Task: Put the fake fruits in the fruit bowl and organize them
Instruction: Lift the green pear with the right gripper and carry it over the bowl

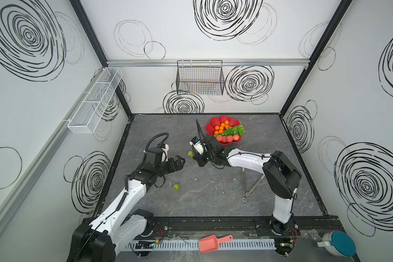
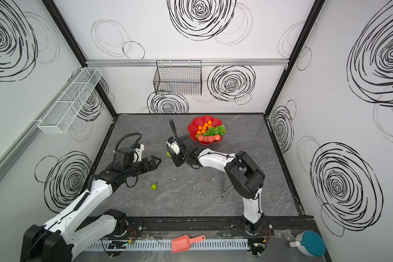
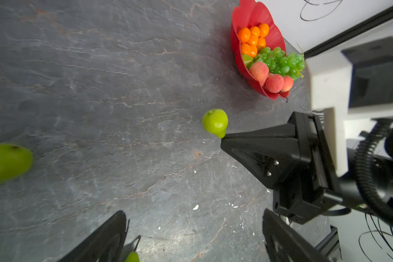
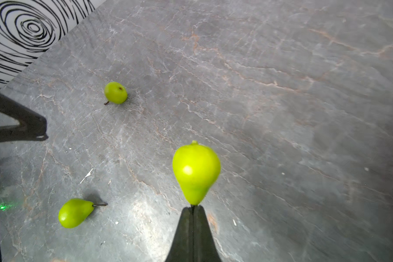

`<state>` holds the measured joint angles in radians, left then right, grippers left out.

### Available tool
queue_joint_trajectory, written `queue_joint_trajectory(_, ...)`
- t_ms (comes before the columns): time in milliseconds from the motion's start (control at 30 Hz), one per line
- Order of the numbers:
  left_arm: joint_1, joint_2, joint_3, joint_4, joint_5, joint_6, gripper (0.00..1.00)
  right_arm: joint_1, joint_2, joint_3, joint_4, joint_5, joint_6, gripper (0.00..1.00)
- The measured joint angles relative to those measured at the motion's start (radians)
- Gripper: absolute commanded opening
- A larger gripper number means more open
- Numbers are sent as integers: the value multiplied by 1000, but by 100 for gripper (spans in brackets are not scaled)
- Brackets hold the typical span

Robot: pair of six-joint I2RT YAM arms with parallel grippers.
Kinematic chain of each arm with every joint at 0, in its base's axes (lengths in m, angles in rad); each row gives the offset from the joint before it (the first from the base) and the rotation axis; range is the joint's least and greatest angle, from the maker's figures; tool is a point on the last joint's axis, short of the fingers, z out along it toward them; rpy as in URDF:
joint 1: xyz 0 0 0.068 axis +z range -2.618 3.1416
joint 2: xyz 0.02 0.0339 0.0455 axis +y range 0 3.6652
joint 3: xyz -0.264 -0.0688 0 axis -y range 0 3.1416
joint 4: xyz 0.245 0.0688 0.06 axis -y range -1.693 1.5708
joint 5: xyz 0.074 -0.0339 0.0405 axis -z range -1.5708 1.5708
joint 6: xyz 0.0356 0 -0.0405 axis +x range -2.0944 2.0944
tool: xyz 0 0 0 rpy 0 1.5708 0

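Observation:
The red bowl stands outward of my right gripper. I will next move that gripper outward over the bowl's side beside the peaches and let go of the pear's stem.
My right gripper [image 4: 193, 207] is shut on the stem of a small green pear [image 4: 196, 172], which sticks out beyond its tips; in both top views it is mid-table [image 1: 190, 153] [image 2: 168, 154]. My left gripper [image 3: 195, 240] is open and empty, facing it from the left [image 1: 179, 162]. Two more pears lie on the table: one [image 4: 115, 92] [image 1: 176, 187] by the left arm, another [image 4: 74, 212] hidden under the left gripper in both top views. The red fruit bowl [image 1: 213, 127] [image 3: 254, 13] at the back holds oranges [image 1: 222, 127], grapes [image 1: 235, 129] and peaches [image 1: 227, 138].
Metal tongs [image 1: 247, 181] lie beside the right arm. A salmon scoop [image 1: 210, 243] and a teal-lidded container [image 1: 337, 247] sit in front of the table's front rail. A black wire basket [image 1: 200, 78] hangs on the back wall and a white mesh shelf [image 1: 95, 99] on the left wall.

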<state>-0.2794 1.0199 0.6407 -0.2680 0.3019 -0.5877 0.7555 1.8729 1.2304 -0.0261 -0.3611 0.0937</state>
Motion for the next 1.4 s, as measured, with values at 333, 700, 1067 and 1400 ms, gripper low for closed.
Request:
queue_joint_trajectory(333,-129,214,209,74,-39,-5,96,-190,-94,-22,-71,-4,5,0)
queue_joint_trajectory(700,-167,482,457,110,-34,-3,96,-316,-55,97,-244,2,-6,0)
queue_joint_trajectory(1067,-148,637,561,206,63,12,96,-346,149,385,-406,8,-42,0)
queue_joint_trajectory(1400,-62,637,509,298,128,-8,96,-350,330,607,-548,28,-72,2)
